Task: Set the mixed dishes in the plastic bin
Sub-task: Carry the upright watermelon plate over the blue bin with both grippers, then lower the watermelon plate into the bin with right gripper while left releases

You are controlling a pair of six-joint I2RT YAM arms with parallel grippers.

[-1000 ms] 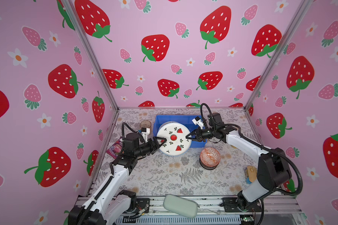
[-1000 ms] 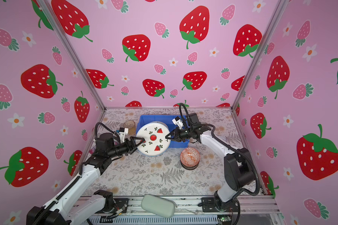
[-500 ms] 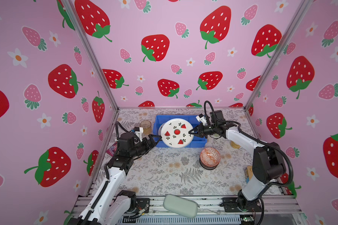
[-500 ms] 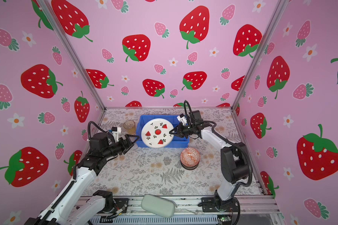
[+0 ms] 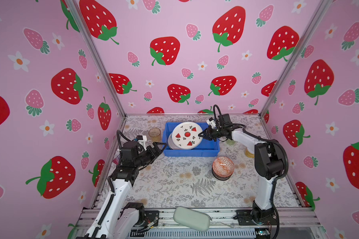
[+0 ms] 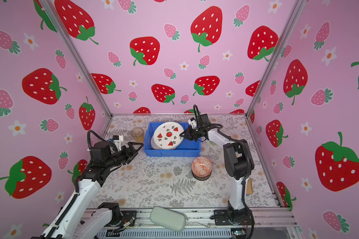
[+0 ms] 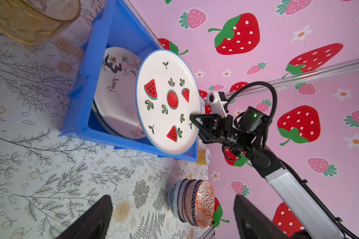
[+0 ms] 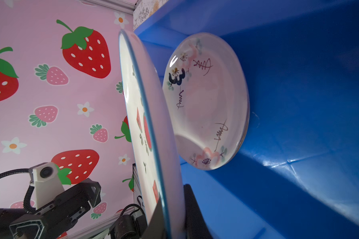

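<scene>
My right gripper is above the pale floral plate (image 5: 171, 143) (image 8: 207, 103) and should next bring the watermelon plate down toward the amber tumbler, onto that floral plate. It should then release the watermelon plate's rim.
My right gripper (image 5: 201, 135) (image 8: 172, 207) is shut on the rim of the white watermelon plate (image 5: 187, 135) (image 7: 168, 103), holding it tilted over the blue plastic bin (image 5: 191, 153) (image 6: 172, 153). A pale floral plate (image 7: 116, 93) (image 8: 207, 103) leans inside the bin beneath it. My left gripper (image 5: 161, 145) (image 7: 173, 198) stands open and empty just left of the bin's front corner. A stack of patterned bowls (image 5: 223, 165) (image 7: 195, 203), orange on top, sits on the table right of centre. An amber tumbler (image 5: 154, 134) stands left of the bin.
A pale grey-green pouch (image 5: 191, 219) lies on the front rail. A green tumbler (image 5: 230, 142) shows partly behind the right arm, and a yellowish item (image 5: 249, 153) sits near the right wall. Pink strawberry walls close in three sides.
The right gripper has carried the watermelon plate back over the bin. The left gripper has come away from the plate's rim, opened wide and drawn back to the left.
</scene>
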